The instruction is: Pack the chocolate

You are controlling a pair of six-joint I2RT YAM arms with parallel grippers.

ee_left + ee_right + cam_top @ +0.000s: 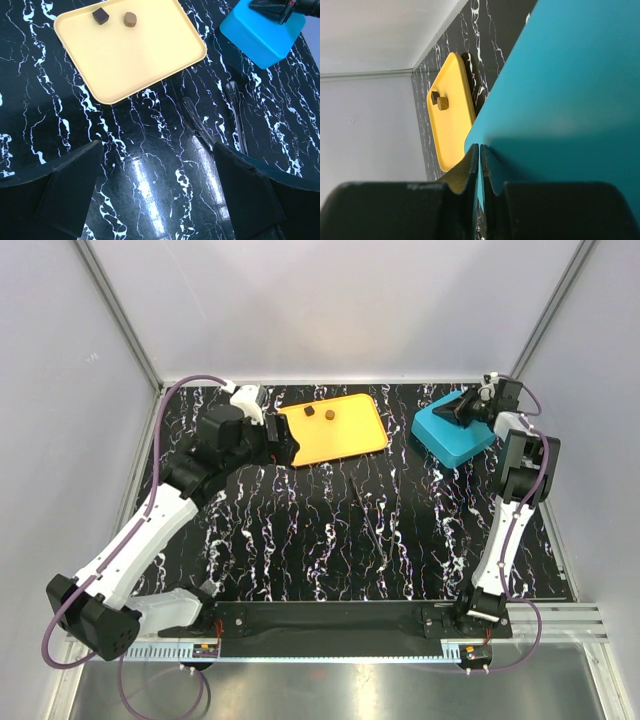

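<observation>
The box is standing on the table, so the robot's right gripper needs to move slightly outward along the box's top edge toward the teal box's far corner [460, 393] and let go.
Two pieces of chocolate lie at the far end of the flat orange tray [345, 435]: a dark square [309, 412] and a brown round one [327, 416]. They show again in the left wrist view, dark [100, 15] and brown [130, 19], and small in the right wrist view [440, 101]. My left gripper [280, 443] hovers by the tray's left end, open and empty [156, 147]. My right gripper [464, 408] is at the teal box [452, 438], shut [479, 147], with a thin teal edge showing between its fingers.
The black marbled tabletop [350, 530] is boxed in by white walls at the back and both sides. A metal rail [330, 618] carrying the arm bases runs along the near edge. The teal box [260, 35] sits to the right of the tray [130, 60].
</observation>
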